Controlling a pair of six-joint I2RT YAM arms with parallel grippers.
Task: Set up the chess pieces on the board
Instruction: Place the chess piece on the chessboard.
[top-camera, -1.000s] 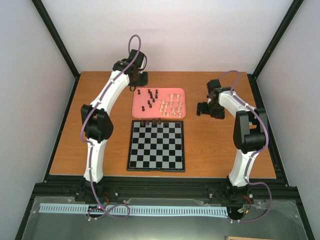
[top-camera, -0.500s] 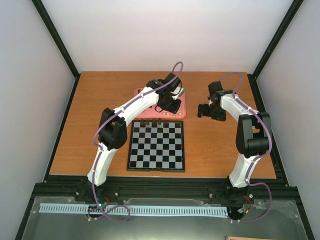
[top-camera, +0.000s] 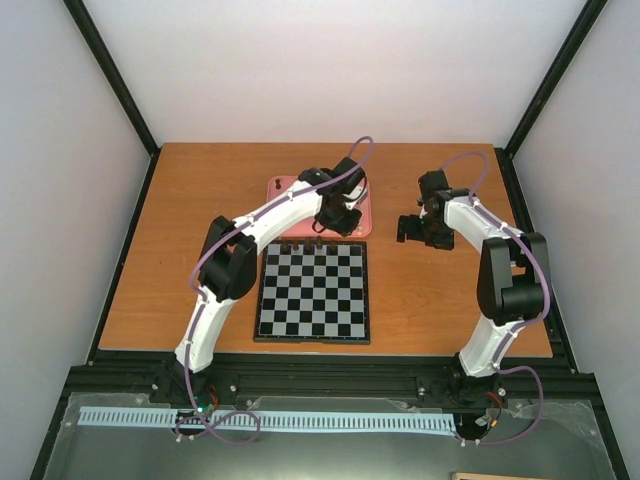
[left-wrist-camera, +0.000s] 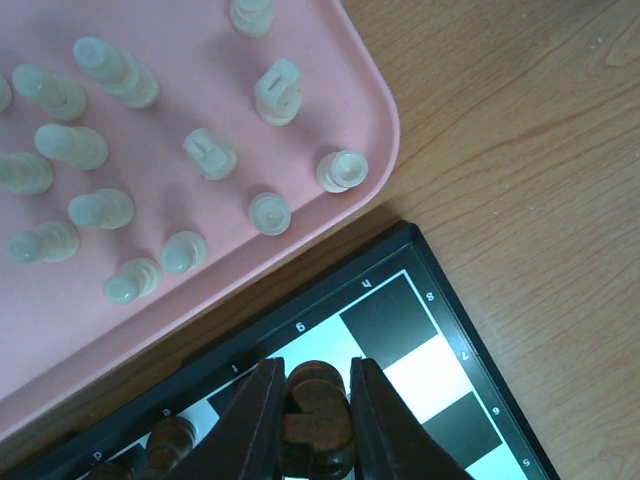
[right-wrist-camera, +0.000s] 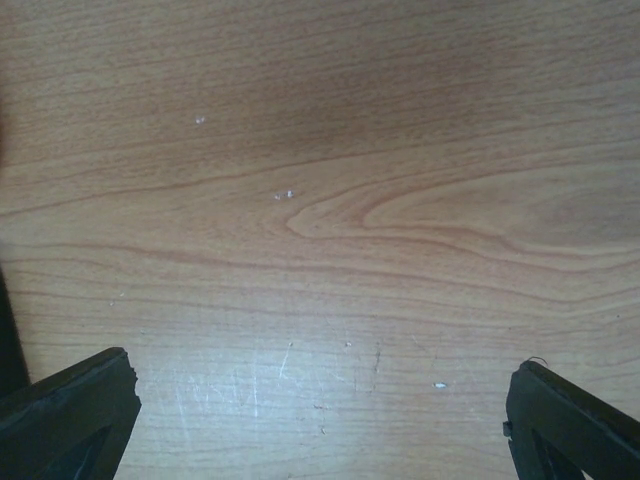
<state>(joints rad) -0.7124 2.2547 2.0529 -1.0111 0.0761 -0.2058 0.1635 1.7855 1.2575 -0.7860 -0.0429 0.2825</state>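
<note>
I should move my left gripper back and down onto the light square (top-camera: 345, 249) (left-wrist-camera: 328, 343) beside the board's dark corner square and release, as it lies empty below and back of my fingers.
My left gripper (left-wrist-camera: 312, 405) is shut on a dark brown chess piece (left-wrist-camera: 318, 418) and holds it over the far edge of the board (left-wrist-camera: 452, 330), near its far right corner. In the top view the left gripper (top-camera: 335, 222) hangs between the pink tray and the board (top-camera: 313, 290). A few dark pieces (top-camera: 300, 244) stand in the board's far row. Several cream pieces (left-wrist-camera: 100, 210) stand on the pink tray (left-wrist-camera: 330, 90). My right gripper (top-camera: 412, 228) is open and empty over bare table to the right of the tray.
The pink tray (top-camera: 284, 187) lies just beyond the board, mostly hidden by my left arm in the top view. The right wrist view shows only bare wooden table (right-wrist-camera: 320, 230). Black frame rails edge the table.
My left arm swung from the tray's far left across to the tray's near right edge, and now holds a dark piece at the board's far row. The right arm barely moved.
</note>
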